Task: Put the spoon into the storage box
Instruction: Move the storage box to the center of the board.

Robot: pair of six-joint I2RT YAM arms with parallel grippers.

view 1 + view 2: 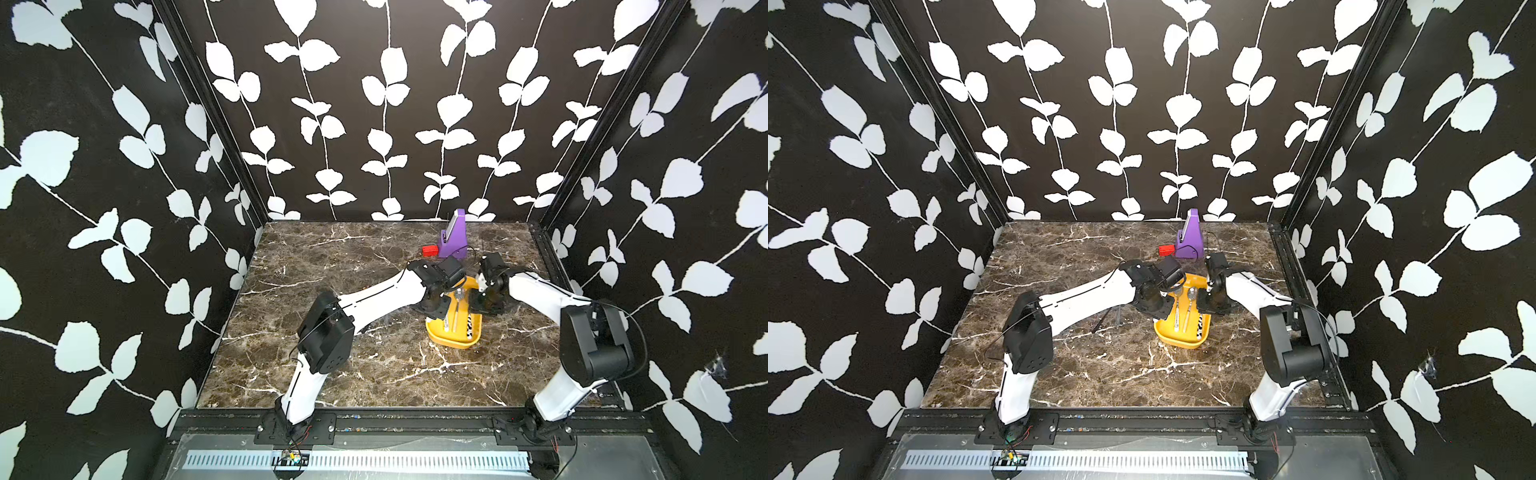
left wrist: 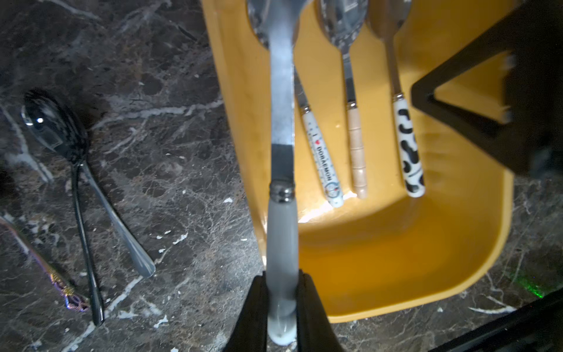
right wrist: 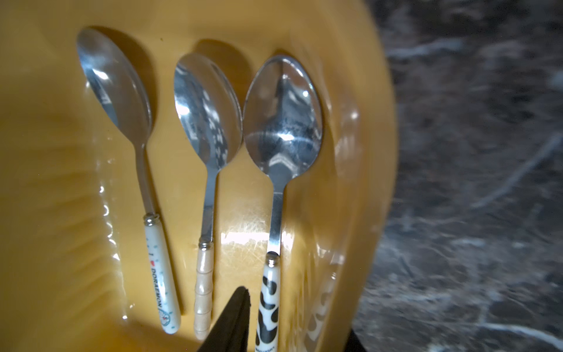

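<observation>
My left gripper next moves down into the box, onto the box's bottom beside the Doraemon handle, and releases the spoon's grey handle, since the box's bottom lies below it.
The yellow storage box sits right of the table's middle. My left gripper is shut on the end of a grey-handled spoon. That spoon hangs above the box's wall, its bowl cut off by the picture's edge. Three spoons lie side by side in the box: a Doraemon-handled one, a beige ribbed one and a cow-patterned one. My right gripper is open, its jaws straddling the cow-patterned handle and the box's side wall.
On the marble beside the box lie a black spoon, a plain silver spoon and an iridescent handle. A purple stand and a small red block stand behind the box. Both wrists crowd the box's far end.
</observation>
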